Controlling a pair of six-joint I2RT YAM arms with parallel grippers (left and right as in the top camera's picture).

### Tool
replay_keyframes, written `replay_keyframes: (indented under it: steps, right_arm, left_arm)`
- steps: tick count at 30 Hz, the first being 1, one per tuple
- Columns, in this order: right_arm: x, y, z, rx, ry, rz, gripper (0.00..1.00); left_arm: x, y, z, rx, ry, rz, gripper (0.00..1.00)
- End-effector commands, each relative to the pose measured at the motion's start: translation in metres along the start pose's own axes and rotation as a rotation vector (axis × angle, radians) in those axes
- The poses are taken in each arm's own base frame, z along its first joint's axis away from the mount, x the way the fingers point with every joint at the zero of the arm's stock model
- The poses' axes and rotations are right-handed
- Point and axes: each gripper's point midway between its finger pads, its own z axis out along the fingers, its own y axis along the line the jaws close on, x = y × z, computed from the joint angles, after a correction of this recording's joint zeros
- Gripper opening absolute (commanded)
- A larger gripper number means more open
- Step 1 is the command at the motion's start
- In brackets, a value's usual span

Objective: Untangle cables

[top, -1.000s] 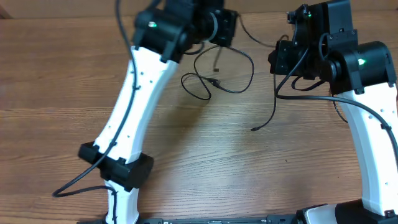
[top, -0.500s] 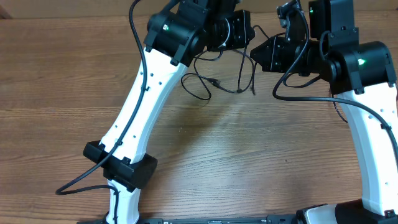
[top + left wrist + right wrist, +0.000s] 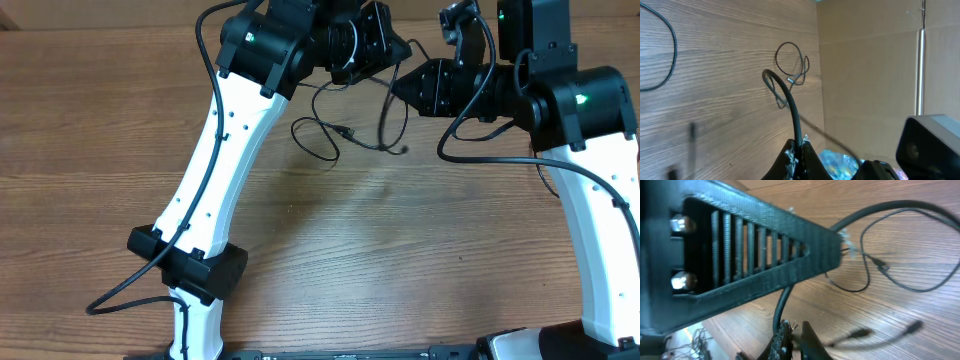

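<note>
The robot's grippers are crowded nearly fingertip to fingertip, so the left gripper will move away from the right gripper and down over the cable loops to release next.
Thin black cables (image 3: 338, 132) lie in loose loops on the wooden table (image 3: 330, 250) at the far middle, with a free plug end (image 3: 401, 150). My left gripper (image 3: 400, 48) is shut on a black cable (image 3: 790, 107) that rises from its fingertips (image 3: 800, 150). A small cable loop with a plug (image 3: 790, 62) lies beyond it. My right gripper (image 3: 398, 88) is just below the left one, its jaws (image 3: 794, 336) shut on a black cable (image 3: 782, 302). More cable loops (image 3: 875, 265) lie on the table in the right wrist view.
The left gripper's ribbed finger (image 3: 745, 255) fills the upper part of the right wrist view, very close to the right gripper. A cardboard wall (image 3: 870, 75) stands at the table's far edge. Thick arm cables (image 3: 480, 150) hang by the right arm.
The left arm swung right and the right gripper moved left, so both now sit close together. The dangling cable end was drawn from mid-table up toward the far loops.
</note>
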Motion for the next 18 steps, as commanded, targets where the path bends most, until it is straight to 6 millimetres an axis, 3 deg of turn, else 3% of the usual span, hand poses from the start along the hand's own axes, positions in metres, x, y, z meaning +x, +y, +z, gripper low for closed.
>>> replay_keyframes:
  steps: [1,11,13,14,15,18]
  right_arm:
    - [-0.002,0.026,-0.011,-0.1,-0.014,-0.043,0.06]
    - [-0.007,0.035,-0.012,-0.146,-0.031,-0.068,0.07]
    - [-0.008,0.035,-0.012,-0.142,-0.034,-0.069,0.13]
    - [-0.008,0.033,-0.012,-0.13,-0.036,-0.068,0.25]
    - [-0.008,0.029,-0.012,-0.108,-0.037,-0.063,0.29]
    - [-0.006,0.004,-0.01,0.029,-0.041,-0.033,0.32]
  left_arm:
    - [0.001,-0.009,-0.003,0.036,0.009,-0.01,0.04]
    - [0.0,-0.011,-0.003,0.043,0.007,-0.005,0.04]
    - [0.0,-0.011,-0.003,0.043,0.005,-0.001,0.04]
    - [0.0,-0.01,-0.003,0.041,0.003,0.009,0.04]
    - [-0.001,-0.01,-0.003,0.038,-0.001,0.024,0.04]
    - [-0.004,0.001,-0.003,-0.018,-0.026,0.069,0.04]
